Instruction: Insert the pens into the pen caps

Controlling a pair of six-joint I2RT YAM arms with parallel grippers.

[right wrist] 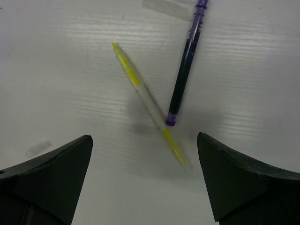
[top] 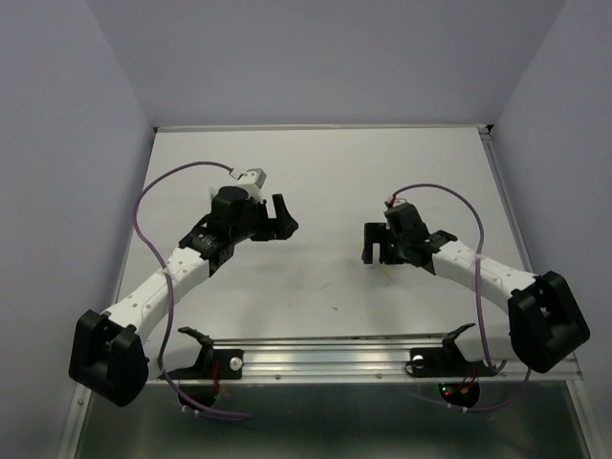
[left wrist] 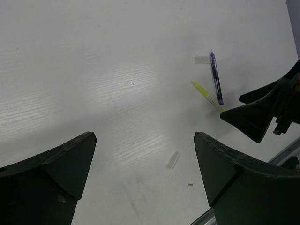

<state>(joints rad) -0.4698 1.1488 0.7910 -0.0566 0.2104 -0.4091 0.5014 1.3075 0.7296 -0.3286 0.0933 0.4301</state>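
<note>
My right gripper will move down next, so that its open fingers go on both sides of the yellow pen's rear end [right wrist: 172, 143]. That end is below the gripper, between its fingers.
A yellow pen [right wrist: 147, 105] lies slanted on the white table between my right gripper's open fingers [right wrist: 234, 183]; its near tip reaches toward the gap. A dark blue-purple pen [right wrist: 185, 65] lies beside it, its end almost touching the yellow pen. A pale translucent piece of tape [right wrist: 166, 7] lies at the top by the purple pen. My right gripper [top: 366, 251] is open and empty above them. My left gripper [top: 284, 218] is open and empty. Its wrist view shows another pale piece of tape [left wrist: 173, 160] on the table between its fingers, plus the yellow pen [left wrist: 206, 95], the purple pen [left wrist: 215, 77] and the far piece of tape [left wrist: 201, 59].
A metal rail [top: 325, 356] runs along the near edge of the table. Purple cables [top: 158, 191] loop from both arms. The right gripper's fingers [left wrist: 253, 115] show at the right of the left wrist view. Grey walls enclose the table [top: 325, 163] on three sides.
</note>
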